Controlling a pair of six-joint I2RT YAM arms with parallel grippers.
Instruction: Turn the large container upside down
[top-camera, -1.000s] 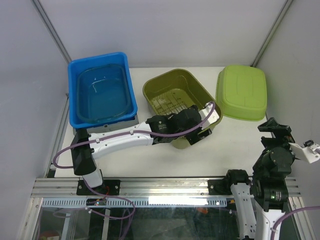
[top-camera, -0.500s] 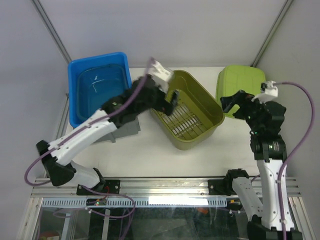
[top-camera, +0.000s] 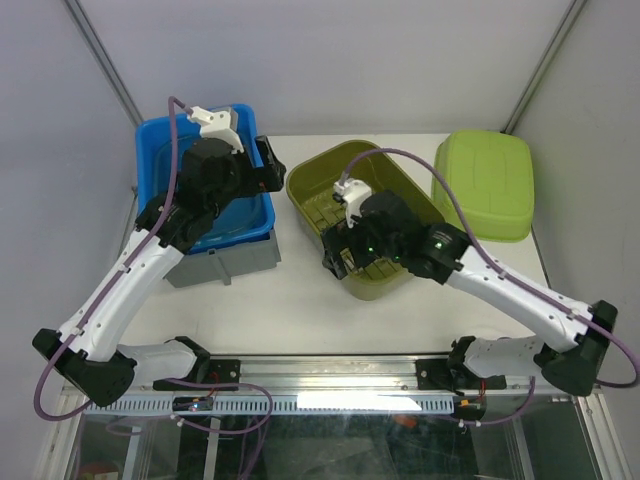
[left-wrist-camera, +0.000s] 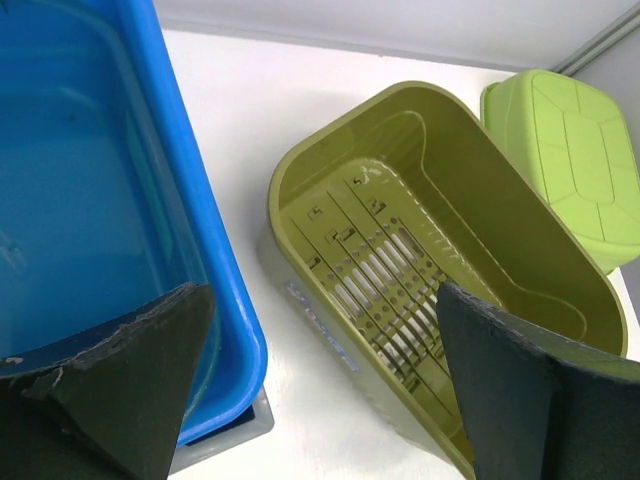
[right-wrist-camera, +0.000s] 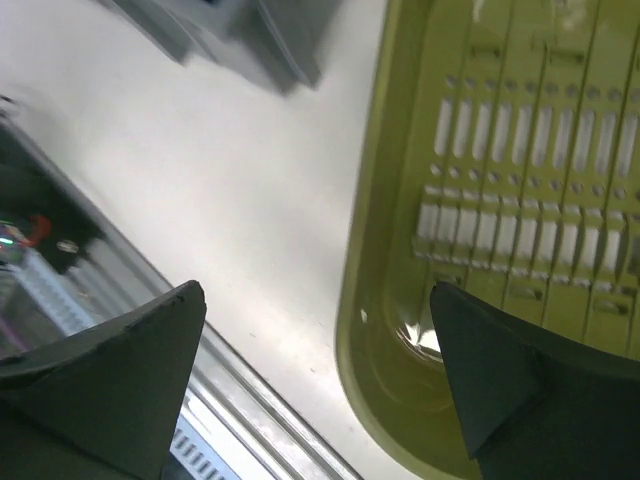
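The olive bin's near side rim (top-camera: 345, 276) (right-wrist-camera: 349, 310) runs between the open fingers of my right gripper below it, so I will lower that gripper onto the rim next and close it there.
The large blue container (top-camera: 240, 212) stands upright at the back left on a grey base (top-camera: 225, 265). In the left wrist view its right wall (left-wrist-camera: 190, 220) runs past my left finger. My left gripper (top-camera: 268, 168) (left-wrist-camera: 325, 400) hangs open above that right rim, over the gap to the olive bin, holding nothing. My right gripper (top-camera: 338, 255) (right-wrist-camera: 315, 385) is open too, above the near left rim of the olive slotted bin (top-camera: 325, 185) (right-wrist-camera: 520, 180), and is empty.
The olive bin (left-wrist-camera: 420, 230) stands upright in the middle, close beside the blue container. A light green tub (top-camera: 485, 185) (left-wrist-camera: 580, 150) lies upside down at the back right. The metal frame rail (right-wrist-camera: 250, 420) runs along the table's near edge.
My left arm left the olive bin and swung back over the blue container's right rim, opening wide. My right arm came in from the right side to the olive bin's near rim.
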